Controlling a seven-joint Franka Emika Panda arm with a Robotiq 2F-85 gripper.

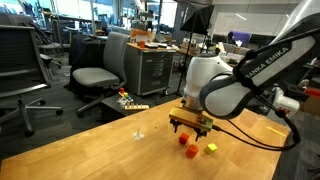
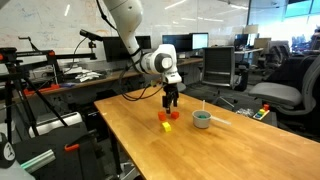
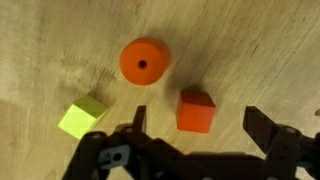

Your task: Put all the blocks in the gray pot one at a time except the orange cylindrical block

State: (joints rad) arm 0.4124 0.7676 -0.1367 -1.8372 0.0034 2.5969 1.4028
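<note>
My gripper is open with the red cube (image 3: 196, 110) already between its fingers, so I will move it down onto the cube with a finger passing on either side.
In the wrist view the orange cylindrical block (image 3: 143, 60), round with a centre hole, lies on the wooden table. A red cube (image 3: 196, 110) lies just below it in the picture and a yellow cube (image 3: 82, 118) to the left. My gripper (image 3: 200, 128) is open, hovering above them, and the red cube appears between its two fingers. In an exterior view the gripper (image 1: 190, 122) hangs over two red-orange blocks (image 1: 186, 145) and the yellow cube (image 1: 211, 148). The gray pot (image 2: 202, 119) stands apart from the blocks, beside the gripper (image 2: 171, 103). The dark green block is in the gray pot.
The blocks lie near the middle of the wooden table (image 2: 150, 150). Office chairs (image 1: 100, 70) and desks stand beyond the table's far edge. A small clear object (image 1: 138, 133) stands on the table some way from the blocks.
</note>
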